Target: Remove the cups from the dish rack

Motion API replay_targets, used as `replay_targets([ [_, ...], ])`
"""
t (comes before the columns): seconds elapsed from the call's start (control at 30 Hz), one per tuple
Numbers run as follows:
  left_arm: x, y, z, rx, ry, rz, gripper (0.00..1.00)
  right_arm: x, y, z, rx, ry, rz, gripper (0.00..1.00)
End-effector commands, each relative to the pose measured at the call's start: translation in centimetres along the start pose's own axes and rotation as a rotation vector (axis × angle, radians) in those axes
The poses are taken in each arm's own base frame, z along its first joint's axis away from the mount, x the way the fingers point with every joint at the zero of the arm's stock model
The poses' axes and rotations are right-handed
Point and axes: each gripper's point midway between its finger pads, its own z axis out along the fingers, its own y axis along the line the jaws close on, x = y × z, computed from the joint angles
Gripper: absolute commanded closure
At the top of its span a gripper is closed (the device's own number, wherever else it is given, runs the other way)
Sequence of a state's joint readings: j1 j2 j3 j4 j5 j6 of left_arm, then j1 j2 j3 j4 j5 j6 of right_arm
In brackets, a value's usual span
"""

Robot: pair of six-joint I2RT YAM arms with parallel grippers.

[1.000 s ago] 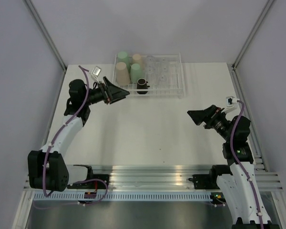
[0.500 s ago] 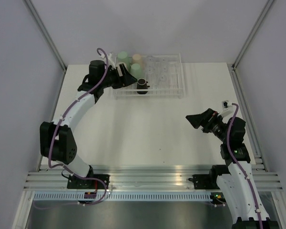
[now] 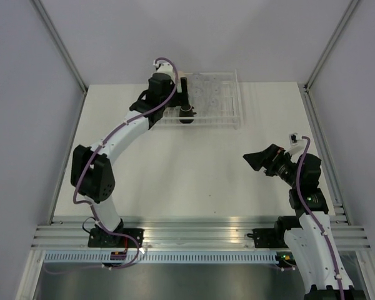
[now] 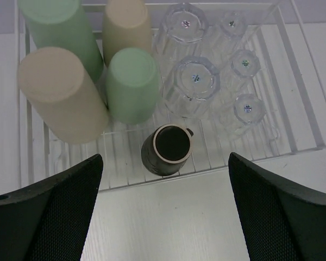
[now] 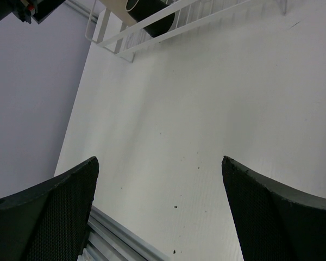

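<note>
The left gripper will next move down and to the right in the top view, with its fingers on both sides of the black cup (image 3: 186, 114) (image 4: 167, 150), because bare rack wires on both sides leave room.
The white wire dish rack (image 3: 231, 119) stands at the table's far edge. In the left wrist view the rack (image 4: 307, 117) holds a small black cup (image 4: 167, 148) upright at its near edge, two green tumblers (image 4: 133, 84), two beige tumblers (image 4: 62, 92) and several clear cups (image 4: 195, 81). My left gripper (image 3: 182, 94) hangs above the rack's left part, open and empty (image 4: 165, 163), the black cup (image 3: 187, 113) between its fingers from above. It hides the tumblers in the top view. My right gripper (image 3: 256, 159) is open and empty (image 5: 160, 160) above bare table at the right.
Grey walls enclose the white table (image 3: 194, 169) on three sides. A metal rail (image 3: 200, 228) runs along the near edge and also shows in the right wrist view (image 5: 119, 231). The black cup (image 5: 152, 19) and rack edge (image 5: 206, 19) show at that view's top.
My left arm has swung from the table's left side up and right to above the rack, covering the tumblers. My right gripper has shifted slightly down and left.
</note>
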State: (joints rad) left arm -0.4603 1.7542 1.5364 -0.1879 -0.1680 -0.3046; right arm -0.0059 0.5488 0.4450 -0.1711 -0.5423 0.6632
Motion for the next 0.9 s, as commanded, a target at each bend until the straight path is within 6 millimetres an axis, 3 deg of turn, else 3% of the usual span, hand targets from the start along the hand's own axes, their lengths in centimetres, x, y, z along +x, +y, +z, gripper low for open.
replay_targets([
  [0.0, 0.3, -0.4, 1.8, -0.077, -0.005, 0.182, 0.00, 0.1, 0.1, -0.1, -0.004, 0.003, -0.017, 0.02],
  [0.3, 4.4, -0.6, 5.7, -0.071, 0.138, 0.249, 0.00, 0.6, -0.3, -0.6, 0.017, 0.008, -0.027, 0.02],
  [0.87, 8.8, -1.4, 9.8, -0.025, 0.194, 0.234, 0.00, 0.7, -0.8, -0.5, 0.043, 0.029, -0.038, 0.02],
])
